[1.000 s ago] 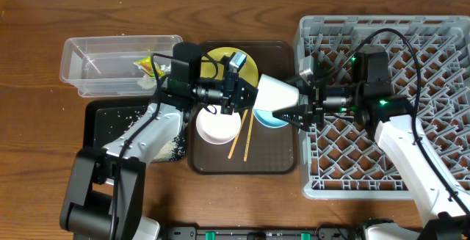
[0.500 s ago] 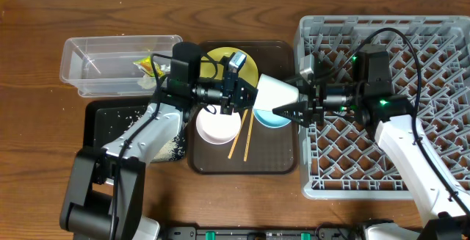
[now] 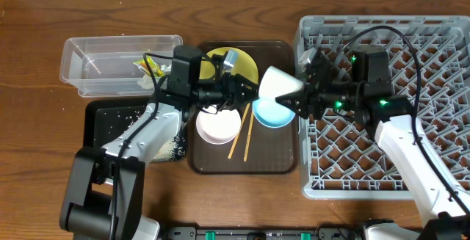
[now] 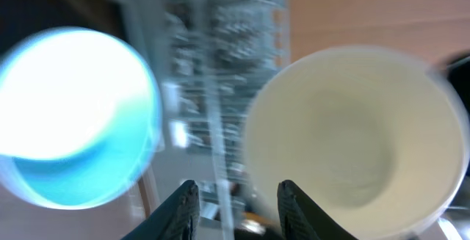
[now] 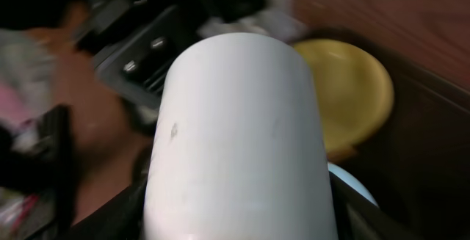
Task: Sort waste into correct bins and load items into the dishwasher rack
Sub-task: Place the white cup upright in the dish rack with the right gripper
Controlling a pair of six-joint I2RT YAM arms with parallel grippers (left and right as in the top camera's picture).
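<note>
I'll swing my right gripper down into the grey rack's middle wires to let go of the cup (image 3: 278, 86), as they're below it, to its right in the overhead view.
My right gripper (image 3: 295, 97) is shut on the small white cup (image 3: 278, 86) and holds it on its side above the dark-brown tray, mouth facing left. In the right wrist view the cup (image 5: 242, 122) fills the frame between the fingers of that gripper (image 5: 239, 222). My left gripper (image 3: 236, 90) is open and empty just left of the cup's mouth; in its wrist view the gripper (image 4: 236, 205) faces the cup's inside (image 4: 360, 137) and the light-blue bowl (image 4: 73, 115). The light-blue bowl (image 3: 270, 115), white bowl (image 3: 217, 125), yellow plate (image 3: 233, 59) and chopsticks (image 3: 243, 139) are on the brown tray.
The grey dishwasher rack (image 3: 411, 159) stands at the right. The clear tub (image 3: 110, 62) at back left holds the green-and-orange wrapper (image 3: 149, 67). The black tray (image 3: 121, 119) in front of it carries scattered rice (image 3: 175, 147). The brown tray (image 3: 272, 159) lies in the middle.
My right gripper has tilted the cup slightly and moved it a little to the back and right. My left wrist has turned a little beside it.
</note>
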